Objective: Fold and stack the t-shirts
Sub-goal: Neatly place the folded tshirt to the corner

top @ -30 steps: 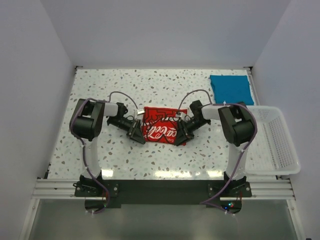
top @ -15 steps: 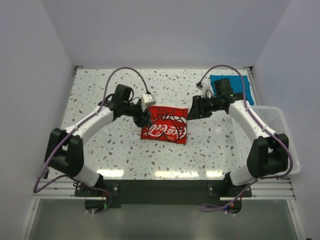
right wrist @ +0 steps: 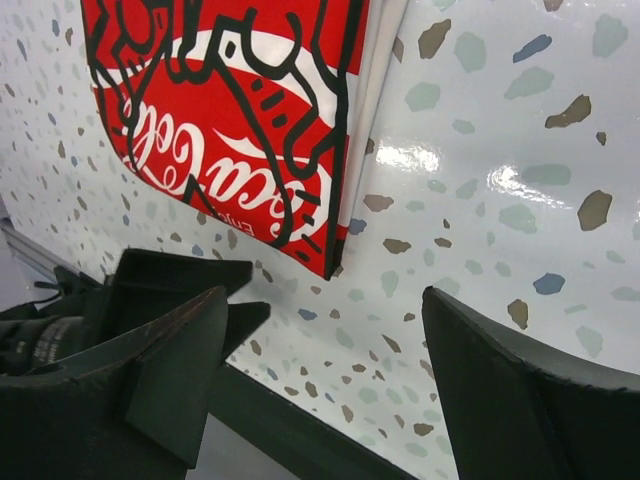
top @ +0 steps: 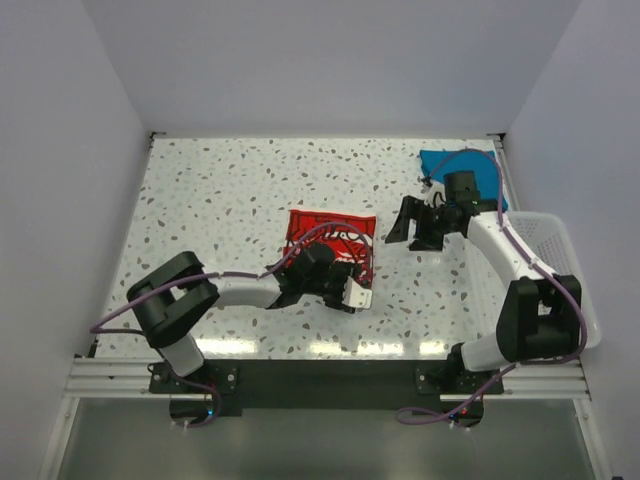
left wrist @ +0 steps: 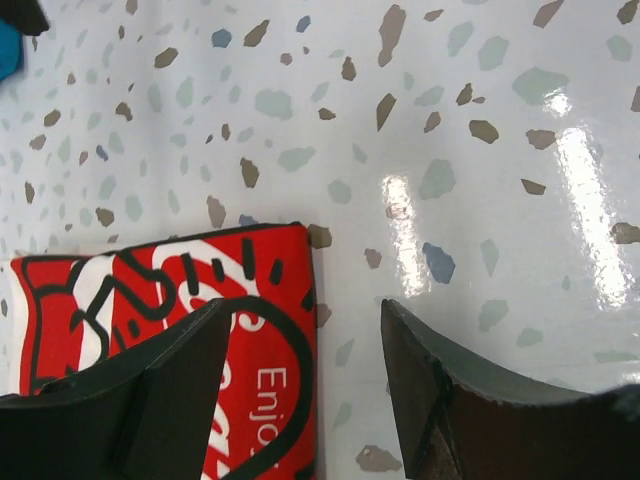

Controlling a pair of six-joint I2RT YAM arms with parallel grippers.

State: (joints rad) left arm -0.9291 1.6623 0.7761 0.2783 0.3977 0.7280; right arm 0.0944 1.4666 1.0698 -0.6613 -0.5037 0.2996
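My right gripper will go down and to the left in the top view and close on the shirt's side edge beyond my left gripper, because that part of the edge is uncovered.
The cream-white t-shirt (top: 330, 238) lies folded mid-table, red Coca-Cola panel up. It shows again in the left wrist view (left wrist: 170, 290) and the right wrist view (right wrist: 220, 110). My left gripper (top: 345, 283) hangs over the shirt's near right corner, open (left wrist: 305, 390). One of its fingers (left wrist: 170, 390) is above the red cloth and the other is above bare table, with nothing between them. My right gripper (top: 412, 232) is open (right wrist: 330, 380) to the right of that shirt and apart from it. The folded teal-blue t-shirt (top: 470, 163) lies at the far right corner, partly behind the right arm.
A white lattice basket (top: 560, 280) stands on the table, at its right edge. Grey walls close in the speckled table (top: 220, 190) on three sides. The dark front rail (right wrist: 300, 430) shows below the right gripper.
The left arm swung from the shirt's far left side round to its near right corner. The right gripper drew back to the right. Both pairs of jaws spread wider and let the shirt go.
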